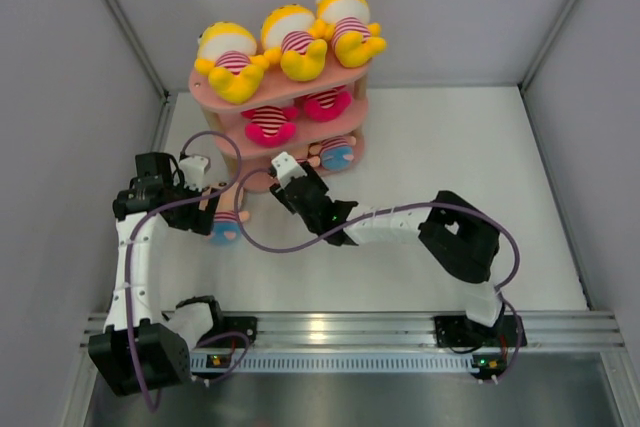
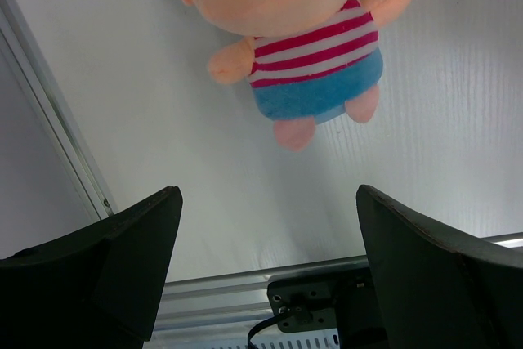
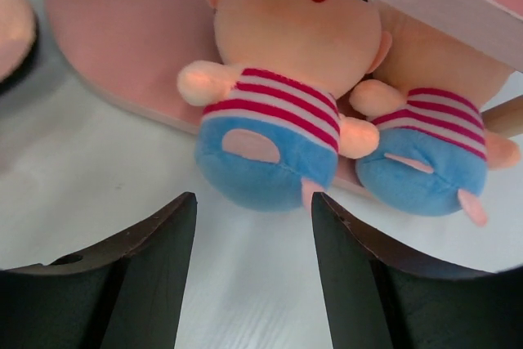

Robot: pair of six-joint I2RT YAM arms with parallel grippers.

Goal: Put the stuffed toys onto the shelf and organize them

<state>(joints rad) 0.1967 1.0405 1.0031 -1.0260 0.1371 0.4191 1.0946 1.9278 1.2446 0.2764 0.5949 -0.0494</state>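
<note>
The peach toy lies flat with its striped shirt [image 1: 229, 215] [image 2: 317, 48] facing up uncovered, so I will lower my open left gripper onto the peach toy's shirt next and close its fingers there.
The pink shelf [image 1: 292, 95] stands at the back of the table. Three yellow stuffed toys [image 1: 290, 42] lie on its top board. Two toys with red-pink bottoms [image 1: 270, 125] sit on the middle board. On the bottom board [image 3: 114, 63] lie two peach-headed toys, one [image 3: 270, 120] beside the other [image 3: 433, 145], both with blue bottoms. My right gripper [image 3: 253, 202] is open and empty just short of the nearer one. Another peach toy [image 2: 315, 55] lies flat on the table. My left gripper [image 2: 268, 198] hangs open beside it, holding nothing.
White walls close in the table on the left, right and back. A metal rail [image 1: 350, 327] carrying the arm bases runs along the near edge. Purple cables [image 1: 270, 242] loop over the table between the arms. A light wooden post [image 3: 507, 116] stands next to the right-hand blue toy.
</note>
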